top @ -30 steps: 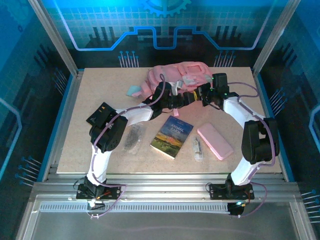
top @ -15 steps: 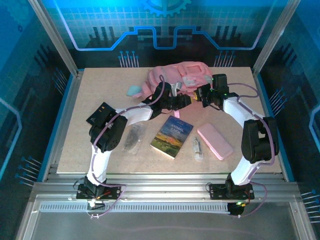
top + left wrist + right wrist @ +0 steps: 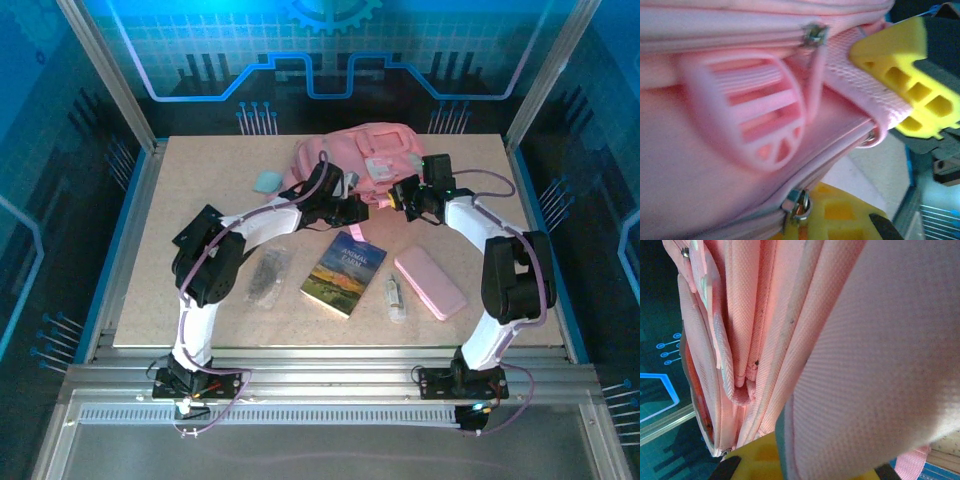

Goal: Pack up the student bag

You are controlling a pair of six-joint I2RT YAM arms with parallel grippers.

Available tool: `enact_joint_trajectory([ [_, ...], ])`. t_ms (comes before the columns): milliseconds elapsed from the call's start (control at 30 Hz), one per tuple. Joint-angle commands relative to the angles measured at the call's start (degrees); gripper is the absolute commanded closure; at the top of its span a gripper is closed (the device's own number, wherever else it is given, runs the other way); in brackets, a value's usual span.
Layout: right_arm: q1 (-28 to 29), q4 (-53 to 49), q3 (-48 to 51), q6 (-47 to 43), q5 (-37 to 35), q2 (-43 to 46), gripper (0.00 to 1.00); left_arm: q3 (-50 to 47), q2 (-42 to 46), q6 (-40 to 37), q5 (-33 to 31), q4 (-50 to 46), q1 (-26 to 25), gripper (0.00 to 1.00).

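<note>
The right gripper stays by the bag's front edge next, then releases the pink cloth [image 3: 865,365].
The student bag [image 3: 360,150], a soft pink backpack, lies at the back middle of the table. My left gripper [image 3: 350,206] is shut at its front edge. In the left wrist view a metal zipper ring [image 3: 802,205] sits right against my yellow lower finger [image 3: 840,220], and the left gripper [image 3: 807,220] pinches the bag's seam [image 3: 715,150]. Another yellow finger [image 3: 905,85] presses a pink webbing strap [image 3: 850,75] at the upper right. My right gripper [image 3: 400,194] is shut on the bag's front right fabric. The right wrist view has folded pink cloth [image 3: 865,365] over its finger [image 3: 755,460].
In front of the bag lie a paperback book [image 3: 345,272], a flat pink pencil case [image 3: 430,282], a small clear tube [image 3: 396,298] and a dark mesh pouch [image 3: 266,278]. A light blue item [image 3: 266,181] rests left of the bag. Metal frame posts stand at the back corners.
My left gripper has closed on the bag's front edge and shifted slightly left. The bag keeps about the same size and shape. The right gripper stays shut and has barely moved.
</note>
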State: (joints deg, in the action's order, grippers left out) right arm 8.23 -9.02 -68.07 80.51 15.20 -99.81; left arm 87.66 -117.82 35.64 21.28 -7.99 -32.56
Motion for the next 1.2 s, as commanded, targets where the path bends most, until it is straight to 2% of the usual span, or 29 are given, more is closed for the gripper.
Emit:
enact_joint_trajectory([
  [0, -3.0, 1.9, -0.1, -3.9, -3.6, -0.3, 1.0, -0.6, 3.0, -4.7, -6.7, -17.2, 3.6, 1.0],
  [333, -7.4, -1.7, -0.6, -10.5, -3.7, -0.9, 1.0, -8.2, 10.0, -11.4, -8.2, -25.3, 11.4, 1.0],
  [467, -7.5, -2.3, -4.1, -13.4, -2.8, -3.9, 1.0, -5.8, 10.6, -13.6, -6.8, -28.3, 11.0, 1.0],
  [567, -7.6, -3.6, -8.1, -15.7, -0.5, -7.3, 1.0, -2.1, 10.5, -13.3, -4.0, -30.1, 8.0, 1.0],
  [600, -7.7, -4.6, -9.2, -16.4, 0.2, -7.9, 0.96, -0.5, 10.3, -13.1, -4.1, -31.0, 6.5, 1.0],
  [633, -7.7, -5.0, -9.6, -17.2, 1.5, -7.9, 0.83, 1.2, 10.1, -12.3, -3.9, -31.5, 5.2, 1.0],
  [667, -7.9, -4.9, -9.6, -17.6, 2.7, -7.7, 0.65, 2.5, 9.8, -11.2, -3.2, -31.7, 4.1, 1.0],
  [700, -7.9, -5.5, -9.3, -18.1, 3.5, -7.0, 0.42, 3.9, 9.2, -9.3, -2.0, -31.2, 3.2, 1.0],
  [733, -7.9, -6.3, -8.7, -18.8, 4.3, -6.0, 0.26, 5.1, 8.5, -7.3, -0.9, -30.2, 2.4, 1.0],
  [800, -8.2, -8.6, -7.2, -20.7, 5.5, -3.3, 0.11, 7.8, 6.9, -3.9, 0.6, -28.4, 1.1, 1.0],
  [900, -9.1, -11.5, -2.9, -22.7, 7.7, 2.4, 0.0, 13.1, 4.0, -1.2, 1.3, -27.5, -0.7, 1.0],
  [1067, -9.2, -11.0, 6.6, -20.2, 12.9, 12.4, 0.0, 18.7, 0.7, 0.2, 2.0, -27.3, -2.6, 1.0],
  [1167, -7.1, -3.2, 12.1, -14.1, 15.2, 15.5, 0.01, 19.1, 0.3, 0.0, 2.2, -28.1, -3.1, 1.0],
])
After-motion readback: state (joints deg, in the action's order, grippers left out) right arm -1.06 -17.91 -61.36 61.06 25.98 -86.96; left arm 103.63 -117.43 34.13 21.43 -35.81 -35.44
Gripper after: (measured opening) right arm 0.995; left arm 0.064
